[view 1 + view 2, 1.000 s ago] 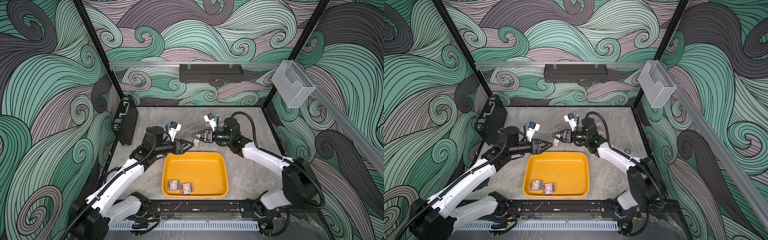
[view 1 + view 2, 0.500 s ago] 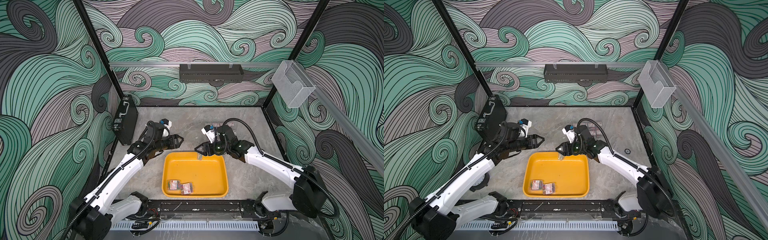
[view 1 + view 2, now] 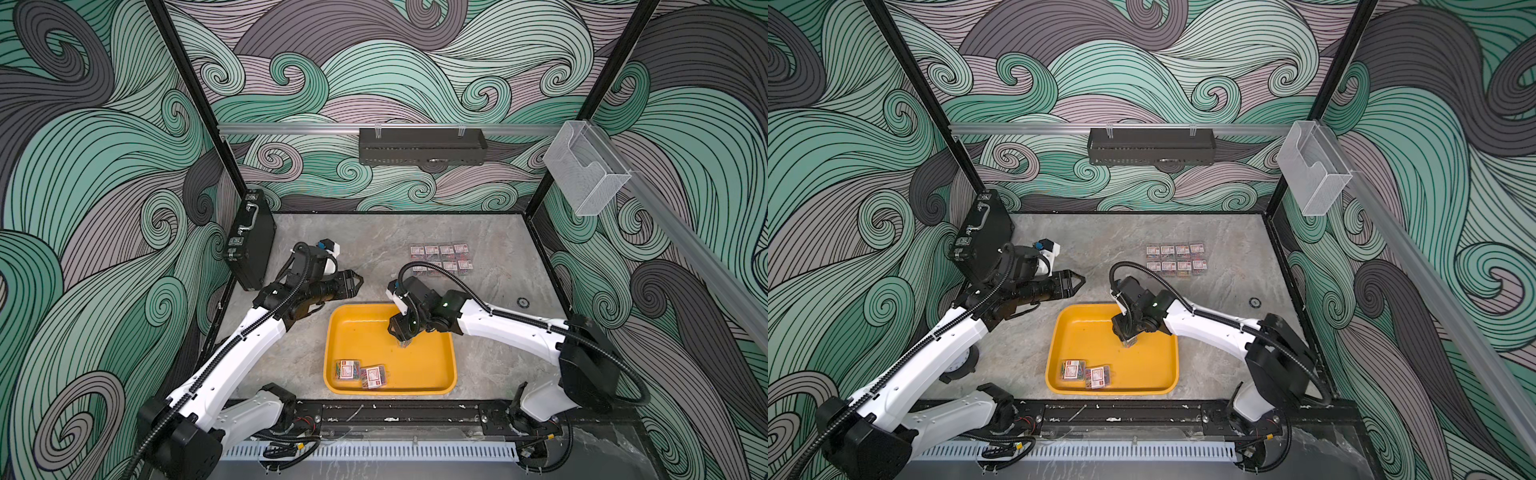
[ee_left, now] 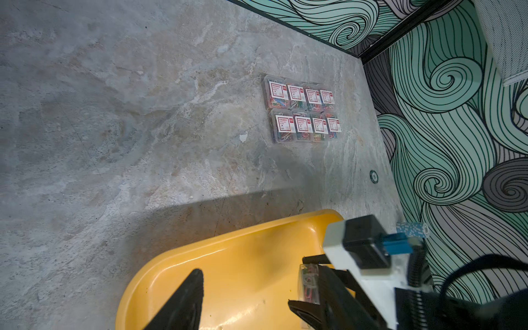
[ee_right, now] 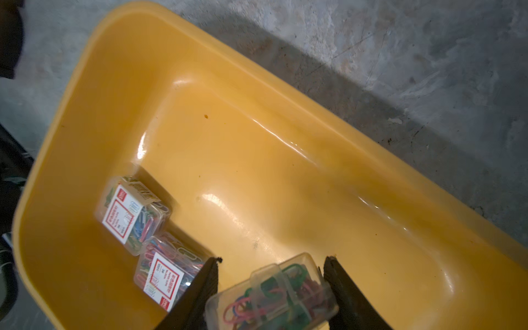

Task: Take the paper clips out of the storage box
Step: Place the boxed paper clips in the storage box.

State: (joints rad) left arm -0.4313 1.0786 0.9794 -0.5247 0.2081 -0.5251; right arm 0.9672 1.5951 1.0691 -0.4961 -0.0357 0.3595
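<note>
The bottom of the yellow storage box lies below the robot's right gripper, so the gripper needs to go down to its bare middle next and release the third clear box there.
The yellow storage box (image 3: 328,345) (image 3: 1050,353) sits at the table's front middle. Two clear boxes of paper clips (image 3: 347,369) (image 3: 374,376) lie in its near left corner, also seen in the right wrist view (image 5: 134,211). My right gripper (image 3: 403,338) (image 5: 271,260) points down over the tray's middle, shut on a third clear box of paper clips (image 5: 274,297). Whether that box touches the tray floor I cannot tell. Several more boxes (image 3: 442,259) (image 4: 304,110) lie in two rows on the table behind the tray. My left gripper (image 3: 355,282) (image 4: 245,285) hangs open and empty beyond the tray's far left corner.
A black briefcase (image 3: 249,241) leans on the left wall. A black basket (image 3: 422,145) hangs on the back wall and a white mesh holder (image 3: 586,170) on the right wall. A small dark ring (image 3: 523,302) lies on the table's right side.
One second ago both grippers met tip to tip behind the tray. The right arm has since swung forward and down over the tray's middle with its box; the left gripper drew back to the left.
</note>
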